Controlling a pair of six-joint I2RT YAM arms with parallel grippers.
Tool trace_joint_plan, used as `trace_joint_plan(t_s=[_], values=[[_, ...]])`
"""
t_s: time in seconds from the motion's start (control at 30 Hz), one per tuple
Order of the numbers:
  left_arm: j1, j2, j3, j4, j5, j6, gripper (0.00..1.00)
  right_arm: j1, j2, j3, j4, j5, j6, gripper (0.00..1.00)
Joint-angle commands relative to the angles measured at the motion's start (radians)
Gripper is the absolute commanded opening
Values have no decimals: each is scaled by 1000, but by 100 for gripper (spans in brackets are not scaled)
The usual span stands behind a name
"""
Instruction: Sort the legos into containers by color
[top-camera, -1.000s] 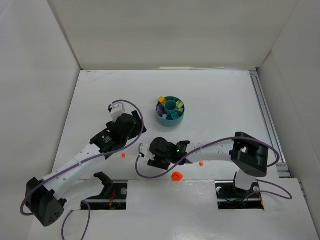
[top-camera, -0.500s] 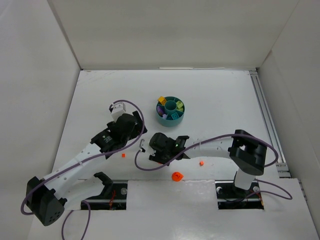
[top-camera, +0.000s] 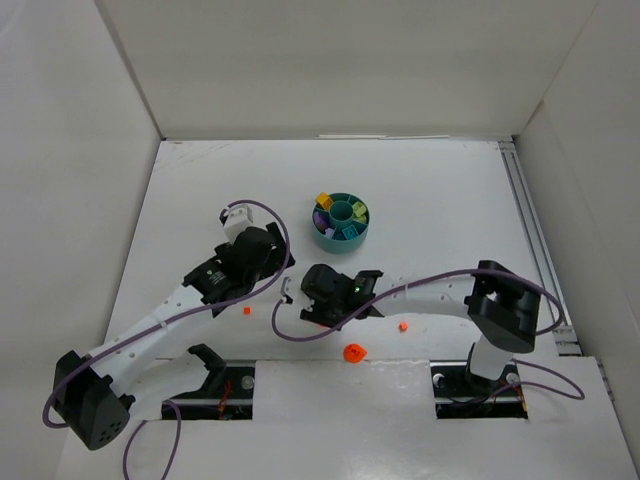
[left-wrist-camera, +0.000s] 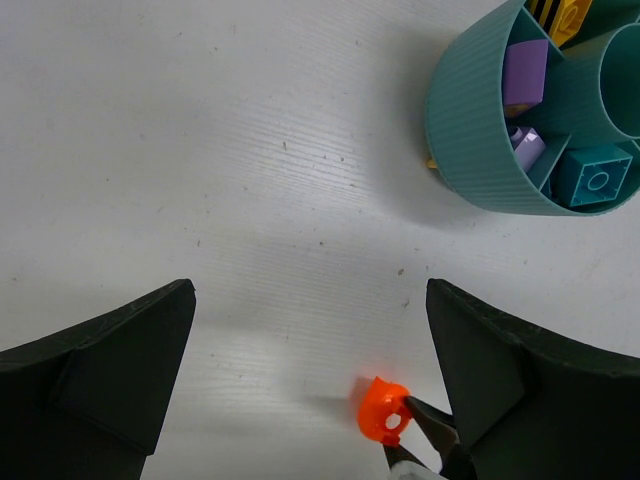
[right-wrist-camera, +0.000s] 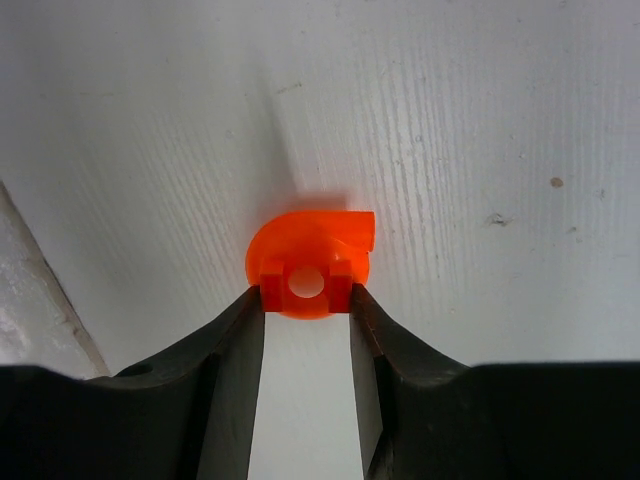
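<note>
The teal dish's outer sections hold other colors, so the orange lego next rises outward over its round middle cup and my right gripper releases it.
The teal dish stands at mid table with yellow, lime, purple and turquoise legos in its sections; it also shows in the left wrist view. My right gripper is shut on a small orange round lego, held just over the white floor. The left wrist view shows that orange lego at the bottom, pinched by the right gripper's tips. My left gripper is wide open and empty, left of the dish and just above the right gripper.
Three other orange legos lie loose: a dot under my left arm, a dot below my right arm, and a larger round piece at the near edge. White walls enclose the table on three sides.
My right gripper has moved a little away from the near edge, toward the left gripper and the dish, with the orange lego in it. The left arm has hardly moved.
</note>
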Motion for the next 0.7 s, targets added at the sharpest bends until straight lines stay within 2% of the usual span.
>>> trace_joint_plan(t_s=[0.0, 0.3, 0.43, 0.67], values=[[2, -6, 21, 1, -7, 11, 100, -27, -106, 43, -30, 36, -25, 17], [2, 12, 21, 21, -27, -7, 100, -249, -229, 112, -30, 36, -145, 17], [45, 60, 31, 44, 4, 5, 100, -395, -229, 177, -5, 8, -183, 17], [166, 106, 40, 71, 90, 34, 100, -499, -142, 311, 31, -41, -231, 18]])
